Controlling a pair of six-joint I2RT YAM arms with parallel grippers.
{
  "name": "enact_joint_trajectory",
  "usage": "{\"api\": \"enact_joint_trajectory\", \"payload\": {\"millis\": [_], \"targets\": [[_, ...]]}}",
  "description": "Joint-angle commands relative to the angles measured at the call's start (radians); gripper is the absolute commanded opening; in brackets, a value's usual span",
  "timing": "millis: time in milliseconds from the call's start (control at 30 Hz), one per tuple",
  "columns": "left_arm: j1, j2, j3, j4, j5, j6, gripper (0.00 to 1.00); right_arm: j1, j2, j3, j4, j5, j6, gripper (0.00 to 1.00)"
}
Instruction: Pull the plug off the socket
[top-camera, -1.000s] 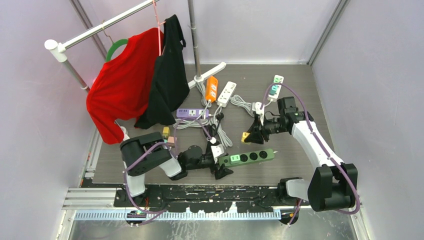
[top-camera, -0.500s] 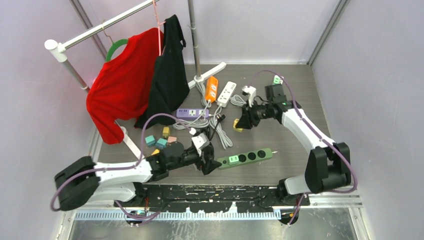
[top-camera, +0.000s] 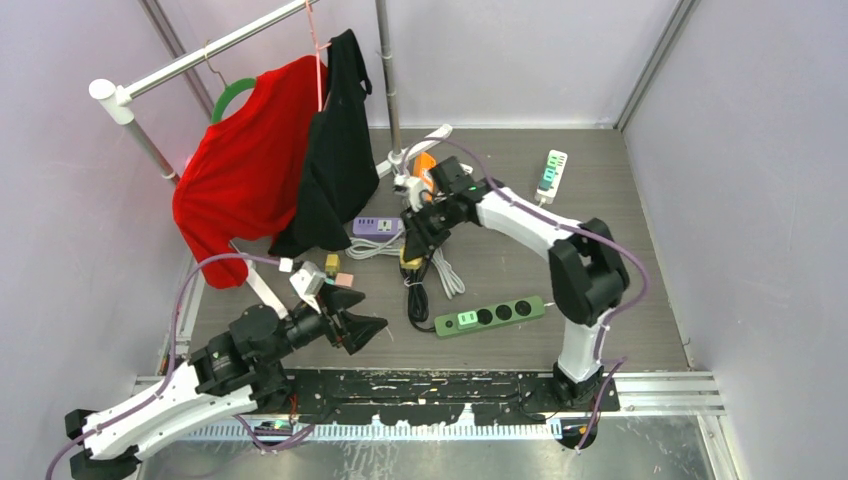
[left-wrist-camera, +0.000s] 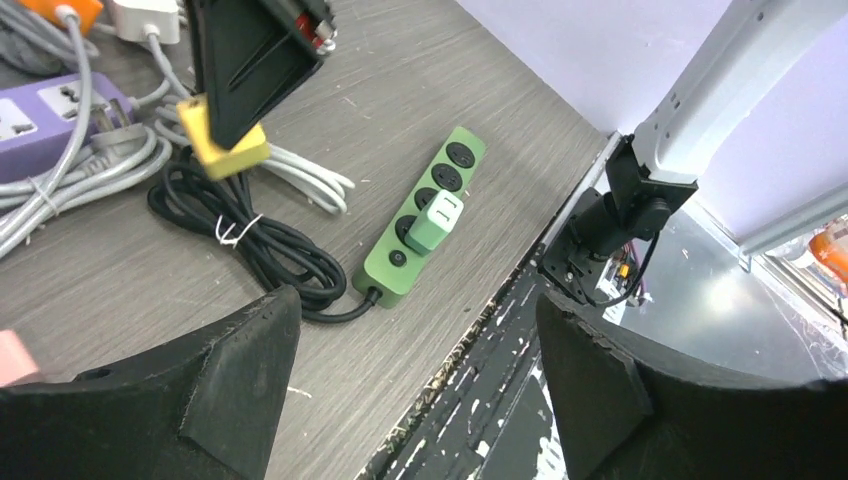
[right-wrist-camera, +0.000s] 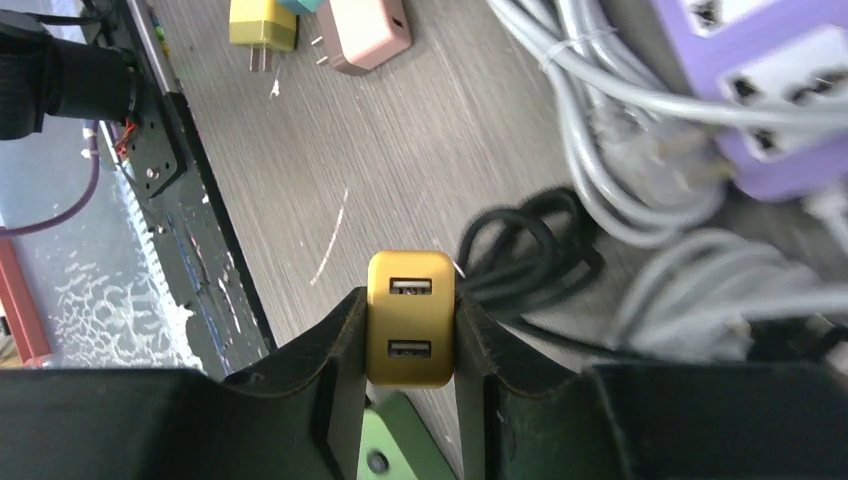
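Note:
My right gripper needs to go down to its left in the top view and release the yellow plug (right-wrist-camera: 410, 320) on the clear tabletop (right-wrist-camera: 397, 98) beside the pink plug below.
The green power strip (top-camera: 497, 312) lies on the table near the front, with a light green plug (top-camera: 468, 317) seated in its left end; both also show in the left wrist view, strip (left-wrist-camera: 455, 165) and plug (left-wrist-camera: 435, 220). My right gripper (top-camera: 411, 252) is shut on a yellow USB plug (right-wrist-camera: 410, 320) and holds it above the coiled black cord (right-wrist-camera: 525, 250), up and left of the strip. The yellow plug also shows in the left wrist view (left-wrist-camera: 222, 142). My left gripper (top-camera: 368, 330) is open and empty, left of the strip and apart from it.
A purple strip (top-camera: 378, 226) with grey cables, an orange strip (top-camera: 424, 178) and a white-green strip (top-camera: 551, 172) lie further back. Loose small plugs (right-wrist-camera: 365, 35) lie left of centre. A clothes rack with a red garment (top-camera: 245, 160) and a black garment (top-camera: 335, 150) stands at back left.
My right arm has swung left from the back right to the middle, carrying the yellow plug. My left arm has drawn back left, away from the green strip.

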Motion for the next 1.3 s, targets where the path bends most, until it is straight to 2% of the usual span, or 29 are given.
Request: {"api": "enact_joint_trajectory", "payload": {"millis": [0,67,200,433,467,567,600,633,700,800,933,1000,1100,1200,1233,1267], "targets": [[0.005,-0.002,0.04,-0.177,-0.028,-0.094,0.87,0.133,0.094,0.145,0.007,0.121,0.166,0.17],[0.005,0.034,0.034,-0.156,-0.005,-0.103,0.87,0.173,0.165,0.223,-0.018,0.122,0.212,0.17],[0.005,0.091,0.049,-0.152,0.01,-0.103,0.86,0.237,0.275,0.341,-0.032,0.118,0.288,0.25],[0.005,0.068,0.031,-0.134,0.005,-0.088,0.86,0.265,0.388,0.424,-0.019,0.174,0.398,0.38],[0.005,0.059,0.026,-0.13,0.003,-0.087,0.86,0.265,0.394,0.431,-0.026,0.168,0.393,0.42],[0.005,0.047,0.012,-0.113,0.007,-0.087,0.86,0.267,0.392,0.449,-0.06,0.139,0.345,0.67],[0.005,0.047,0.011,-0.109,0.007,-0.088,0.86,0.267,0.384,0.449,-0.071,0.137,0.327,0.7],[0.005,0.048,0.01,-0.107,0.009,-0.087,0.86,0.267,0.375,0.451,-0.084,0.139,0.306,0.77],[0.005,0.054,0.011,-0.108,0.012,-0.088,0.86,0.265,0.349,0.45,-0.11,0.142,0.26,0.79],[0.005,0.059,0.005,-0.094,0.024,-0.093,0.87,0.263,0.289,0.437,-0.159,0.142,0.18,0.79],[0.004,0.057,-0.015,-0.03,0.063,-0.108,0.87,0.238,0.131,0.375,-0.229,0.202,0.013,0.78],[0.005,0.052,-0.036,0.025,0.08,-0.123,0.92,0.197,0.04,0.313,-0.249,0.199,-0.059,0.78],[0.005,0.055,-0.084,0.156,0.103,-0.149,0.98,0.066,-0.113,0.165,-0.25,0.031,-0.158,0.79],[0.005,0.082,-0.129,0.275,0.106,-0.173,0.99,-0.124,-0.297,-0.049,-0.134,-0.232,-0.167,0.82],[0.005,0.1,-0.137,0.307,0.108,-0.173,0.99,-0.192,-0.368,-0.132,-0.06,-0.318,-0.141,0.86],[0.005,0.121,-0.144,0.34,0.111,-0.17,0.99,-0.253,-0.443,-0.227,0.047,-0.385,-0.101,0.95]]}}
